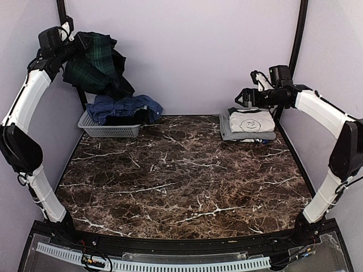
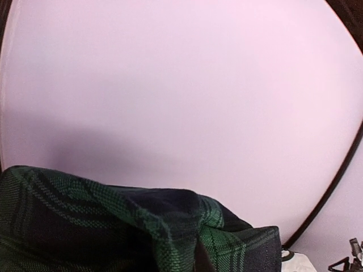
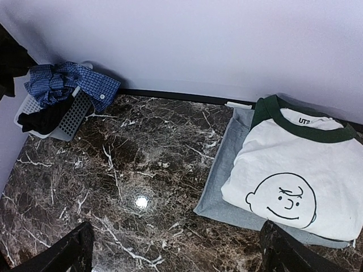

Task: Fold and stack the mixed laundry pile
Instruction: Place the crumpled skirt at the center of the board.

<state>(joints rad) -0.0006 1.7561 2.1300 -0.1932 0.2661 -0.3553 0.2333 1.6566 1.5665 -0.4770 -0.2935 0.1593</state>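
Note:
The tartan skirt (image 1: 96, 68) in my left gripper swings away from the basket, back and down over the marble table's bare middle next, and is released there.
My left gripper (image 1: 72, 50) is raised high at the back left, shut on the dark green tartan skirt (image 1: 96, 68), which hangs from it above the basket. In the left wrist view the tartan skirt (image 2: 113, 226) fills the lower frame and hides the fingers. The blue checked shirt (image 1: 125, 106) and a dark item (image 1: 127, 119) lie in the basket. At the back right a folded white tee (image 1: 248, 120) with a green collar rests on a folded grey garment (image 3: 227, 175). My right gripper (image 1: 241, 98) hovers open beside this stack, with nothing between its fingertips (image 3: 62, 255).
The pale grey slatted basket (image 1: 108, 131) stands at the back left against the wall. The brown marble table (image 1: 181, 181) spreads between basket and stack. Black frame posts (image 1: 296, 39) run up both back corners.

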